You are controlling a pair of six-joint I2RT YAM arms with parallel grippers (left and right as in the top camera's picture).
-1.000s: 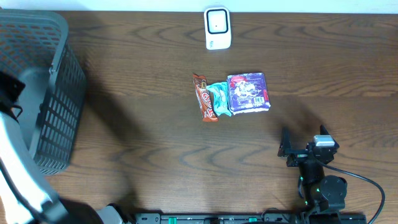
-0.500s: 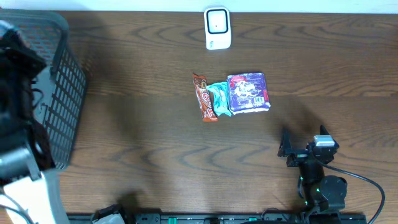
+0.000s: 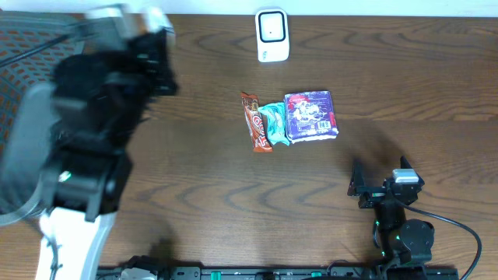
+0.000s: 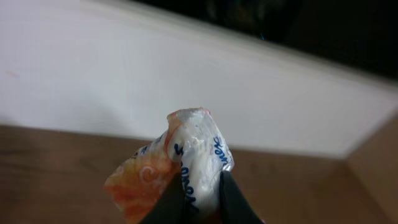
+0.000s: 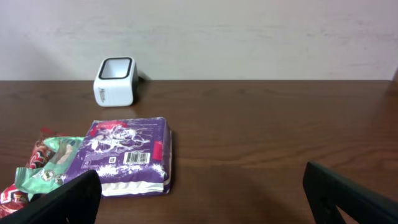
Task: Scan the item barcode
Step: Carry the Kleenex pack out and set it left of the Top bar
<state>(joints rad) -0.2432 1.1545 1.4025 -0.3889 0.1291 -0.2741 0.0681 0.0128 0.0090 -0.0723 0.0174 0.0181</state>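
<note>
I will swing my left gripper toward the open wood (image 3: 215,123) beside the red bar next, then tilt it down to lower the orange and white packet there.
In the left wrist view my left gripper (image 4: 200,196) is shut on a crumpled orange and white packet (image 4: 186,155), held up in the air facing a pale wall. Overhead, the left arm (image 3: 93,140) is a big blurred shape over the table's left side, and the packet is a small whitish blur at the gripper's tip. The white scanner (image 3: 272,35) (image 5: 115,81) stands at the table's far edge. My right gripper (image 3: 381,187) (image 5: 202,186) rests open at the front right with nothing between its fingers.
A purple pack (image 3: 311,117) (image 5: 127,155), a teal packet (image 3: 272,123) (image 5: 53,165) and a red bar (image 3: 257,123) (image 5: 15,186) lie together mid-table. A grey mesh basket (image 3: 23,39) sits far left, mostly behind the left arm.
The left arm has swung up from the basket on the left and rightward over the table, now filling much of the overhead view. The right arm has not moved.
</note>
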